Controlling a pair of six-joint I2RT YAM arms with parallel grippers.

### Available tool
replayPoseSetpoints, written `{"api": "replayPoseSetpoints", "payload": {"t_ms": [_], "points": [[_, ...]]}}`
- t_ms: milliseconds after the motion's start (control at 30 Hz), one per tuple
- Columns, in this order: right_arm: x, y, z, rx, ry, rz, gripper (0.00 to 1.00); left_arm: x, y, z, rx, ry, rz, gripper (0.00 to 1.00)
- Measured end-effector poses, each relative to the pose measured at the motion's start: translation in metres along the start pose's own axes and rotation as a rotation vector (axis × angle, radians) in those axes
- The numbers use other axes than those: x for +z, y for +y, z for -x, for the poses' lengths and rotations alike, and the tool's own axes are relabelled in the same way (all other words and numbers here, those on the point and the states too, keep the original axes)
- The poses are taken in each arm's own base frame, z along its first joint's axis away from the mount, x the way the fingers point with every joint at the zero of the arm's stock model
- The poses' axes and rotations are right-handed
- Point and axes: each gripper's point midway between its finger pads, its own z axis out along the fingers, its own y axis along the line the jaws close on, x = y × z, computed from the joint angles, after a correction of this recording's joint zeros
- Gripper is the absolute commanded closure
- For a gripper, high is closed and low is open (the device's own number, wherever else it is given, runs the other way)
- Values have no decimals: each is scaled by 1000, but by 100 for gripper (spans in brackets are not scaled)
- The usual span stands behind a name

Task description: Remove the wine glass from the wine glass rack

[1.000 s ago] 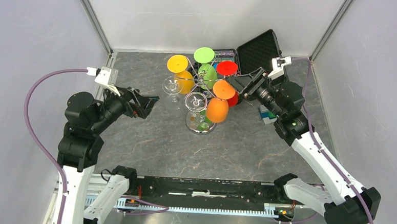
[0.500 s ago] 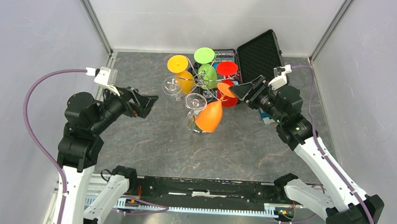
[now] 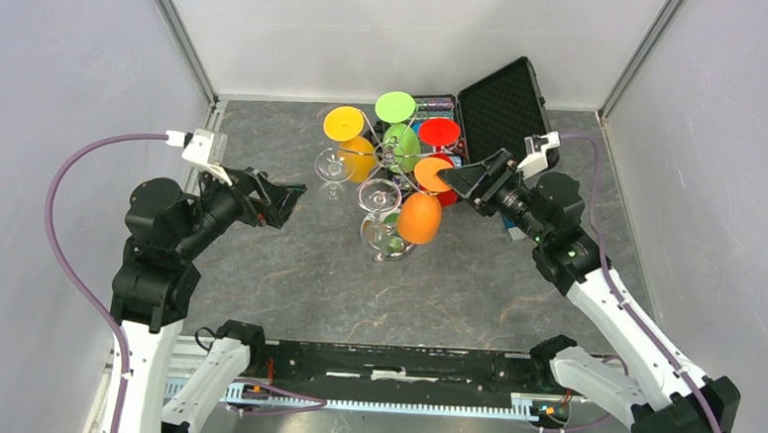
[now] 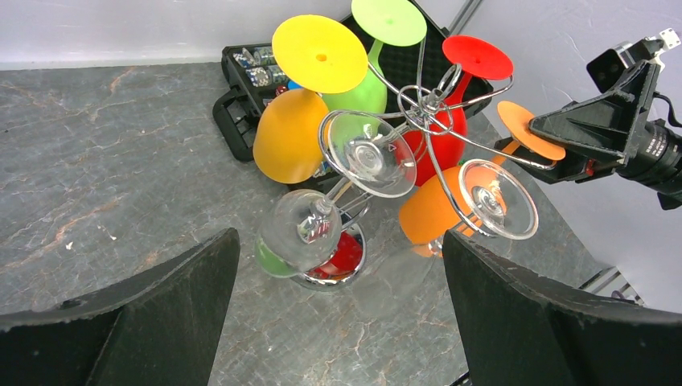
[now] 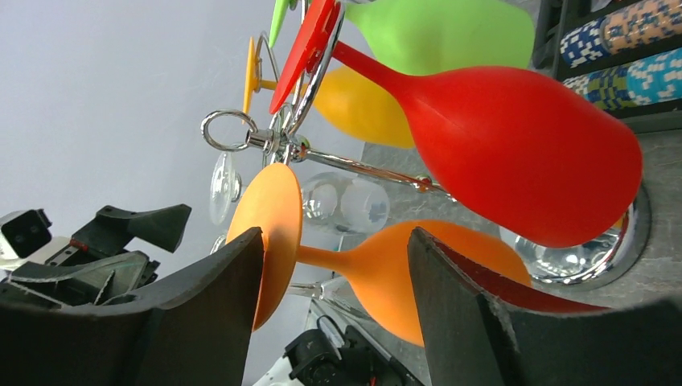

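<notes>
The orange glass's flat foot (image 3: pixel 438 176) (image 5: pixel 276 256) already sits between the open fingers, so my right gripper should rise a little and close on the edge of the foot from above and below next.
The chrome wine glass rack (image 3: pixel 395 160) stands mid-table on its mirrored disc base (image 3: pixel 386 244). Glasses hang from it upside down: orange (image 3: pixel 421 216), red (image 3: pixel 440 133), green (image 3: pixel 396 107), yellow (image 3: pixel 345 124) and two clear ones (image 3: pixel 334 164). My right gripper (image 3: pixel 467 181) is open at the orange glass's foot (image 3: pixel 432 172). In the right wrist view the gripper (image 5: pixel 336 241) has the orange stem (image 5: pixel 326 259) crossing the gap, with the foot against the left finger (image 5: pixel 217 297). My left gripper (image 3: pixel 288 200) is open and empty, left of the rack; its wrist view (image 4: pixel 339 257) looks at the rack (image 4: pixel 426 100).
An open black case (image 3: pixel 502 96) holding poker chips stands behind the rack at the back right. A small teal block (image 3: pixel 515 223) lies under my right arm. Grey walls close in the left, right and back sides.
My right gripper came down and forward to the orange glass's foot. The orange glass swung out to the lower left, then back toward hanging. The left arm stayed still.
</notes>
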Motion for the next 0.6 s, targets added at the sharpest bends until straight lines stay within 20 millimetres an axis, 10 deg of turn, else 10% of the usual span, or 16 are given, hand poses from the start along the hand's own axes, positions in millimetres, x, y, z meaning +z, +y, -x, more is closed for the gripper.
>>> {"api": "replayPoseSetpoints", "payload": {"t_ms": [600], "points": [[-3, 20, 1, 41, 3, 85, 72, -1, 0, 0, 1, -2, 0, 0]]}}
